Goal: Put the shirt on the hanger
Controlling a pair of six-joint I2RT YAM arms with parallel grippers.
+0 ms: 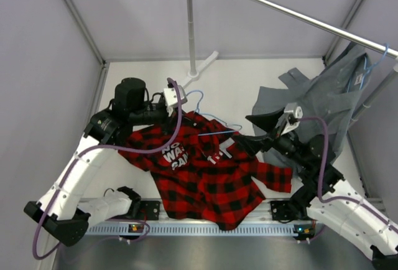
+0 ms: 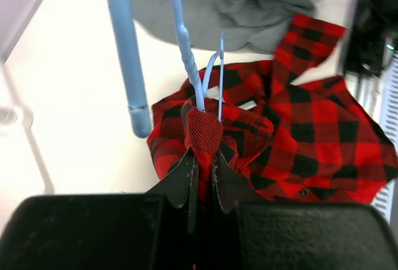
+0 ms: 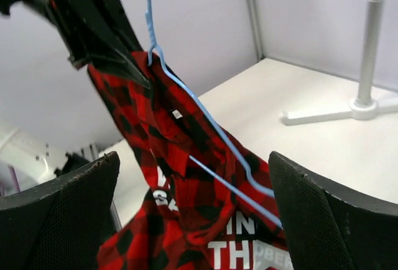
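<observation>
My right gripper should next lower, tilting down, toward the shirt's folded edge beside the lettering (image 3: 249, 254), which is below the gripper and to its left in the top view.
The red-and-black plaid shirt (image 1: 205, 180) lies spread on the table, its collar end lifted. My left gripper (image 1: 174, 116) is shut on a fold of red collar fabric (image 2: 203, 132) beside the neck of the light-blue hanger (image 1: 219, 124). The hanger's hook (image 1: 196, 96) sticks up past the collar, and its wire (image 2: 185, 46) rises just ahead of my left gripper (image 2: 203, 158). My right gripper (image 1: 245, 132) is open and empty at the shirt's right shoulder. In the right wrist view its wide-open gripper (image 3: 194, 158) frames the hanging shirt (image 3: 155, 133), the hanger arm (image 3: 217, 133) and the white lettering (image 3: 249, 254).
A grey garment (image 1: 323, 96) hangs on another blue hanger (image 1: 368, 69) from the metal rail (image 1: 292, 12) at the right. The rack's pole (image 1: 191, 27) and foot (image 1: 202, 68) stand at the back centre. Grey walls close in the left and back.
</observation>
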